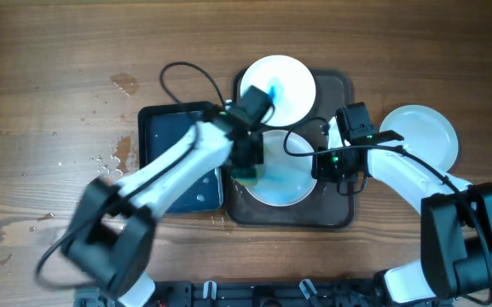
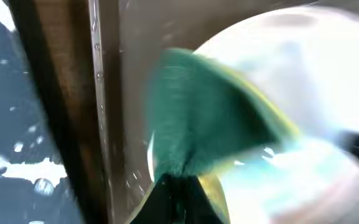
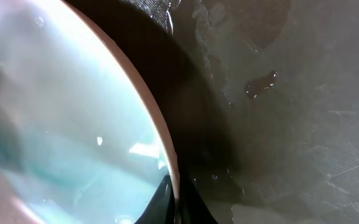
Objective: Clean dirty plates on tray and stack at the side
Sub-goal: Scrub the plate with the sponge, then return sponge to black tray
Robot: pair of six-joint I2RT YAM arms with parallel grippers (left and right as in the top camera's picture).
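Observation:
As only pale wash (image 1: 286,175) covers the near plate, I will raise my left gripper, move left in the overhead view and release the sponge down inside the black tray (image 1: 194,194).
Three white plates show overhead. One with a blue smear (image 1: 278,88) lies at the tray's far end. One with pale blue wash (image 1: 286,175) lies at the near end. A clean one (image 1: 420,132) lies on the table to the right. The dark brown tray (image 1: 344,205) holds the first two. My left gripper (image 1: 247,170) is shut on a green and yellow sponge (image 2: 210,118) held above the near plate's left side (image 2: 316,74). My right gripper (image 1: 321,164) is shut on that plate's right rim (image 3: 167,155), one finger on each side.
A smaller black tray of blue water (image 1: 173,145) stands left of the brown tray and shows at the left of the left wrist view (image 2: 11,124). Water drops lie on the wooden table (image 1: 58,102) at the left. Wet patches mark the brown tray floor (image 3: 291,93).

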